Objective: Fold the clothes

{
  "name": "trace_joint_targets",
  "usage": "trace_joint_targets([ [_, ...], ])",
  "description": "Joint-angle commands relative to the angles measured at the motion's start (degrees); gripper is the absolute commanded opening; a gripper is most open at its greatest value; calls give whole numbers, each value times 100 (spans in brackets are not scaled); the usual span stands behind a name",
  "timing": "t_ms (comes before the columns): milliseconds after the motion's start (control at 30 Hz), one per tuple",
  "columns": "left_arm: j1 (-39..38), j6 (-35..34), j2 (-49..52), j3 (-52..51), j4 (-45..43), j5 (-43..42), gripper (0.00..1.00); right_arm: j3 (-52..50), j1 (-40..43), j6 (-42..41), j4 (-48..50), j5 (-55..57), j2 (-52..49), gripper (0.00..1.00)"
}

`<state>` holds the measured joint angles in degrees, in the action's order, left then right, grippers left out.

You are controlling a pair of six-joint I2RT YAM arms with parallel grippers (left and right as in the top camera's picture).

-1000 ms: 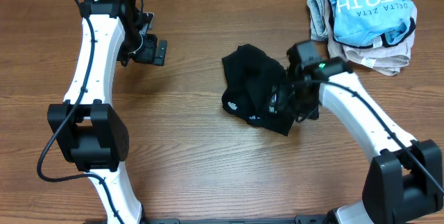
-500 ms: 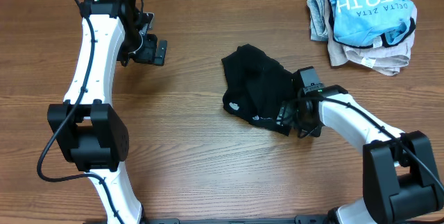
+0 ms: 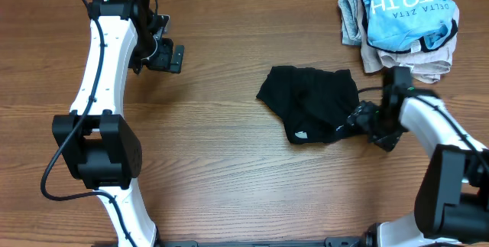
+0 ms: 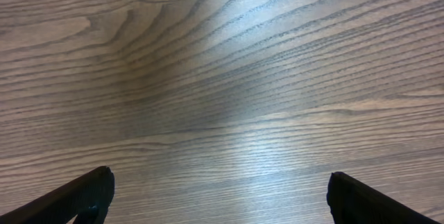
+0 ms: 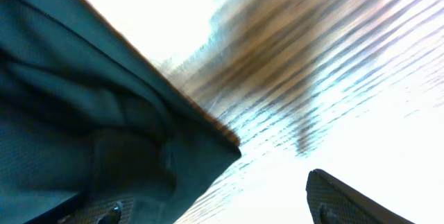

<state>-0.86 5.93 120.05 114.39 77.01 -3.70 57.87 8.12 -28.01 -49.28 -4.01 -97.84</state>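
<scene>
My right gripper has only a corner of the cloth and bare table between its fingers, so next it will go up, move toward the white logo [image 3: 302, 134] and come down onto the crumpled cloth beside the logo.
The black T-shirt [image 3: 309, 109] lies crumpled on the wooden table [image 3: 229, 163], right of the middle, with a small white tag [image 3: 302, 134] showing at its near edge. My right gripper [image 3: 365, 118] sits at the shirt's right edge. In the right wrist view the jaws of this gripper [image 5: 208, 197] stand wide apart. The dark cloth [image 5: 83, 113] lies over the left finger, and bare table shows between the cloth and the right finger [image 5: 347, 200]. My left gripper [image 3: 170, 56] hovers open at the far left, over bare wood [image 4: 222, 78], well away from the shirt.
A pile of garments [image 3: 397, 56] sits at the back right corner, a light blue lettered shirt [image 3: 409, 10] on top of grey and beige ones. It lies just behind my right arm [image 3: 435, 121].
The black shirt has slid to the right and spread wider, together with my right gripper, which swung from the shirt's middle to its right edge. The left arm has not moved.
</scene>
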Motion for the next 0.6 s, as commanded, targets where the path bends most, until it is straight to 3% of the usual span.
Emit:
trace_joint_targets([
  [0,9,-85,70,94,33,-83,100,568,-48,79,-208,-761,341,82],
  [233,9,-85,70,94,116,-83,100,588,-671,-1582,-551,-1084,997,86],
  [333,9,-83,70,94,116,-83,100,457,-1003,-2334,-516,-835,960,78],
  [567,9,-83,70,94,109,-83,100,-146,-1648,-2603,352,-131,743,79],
])
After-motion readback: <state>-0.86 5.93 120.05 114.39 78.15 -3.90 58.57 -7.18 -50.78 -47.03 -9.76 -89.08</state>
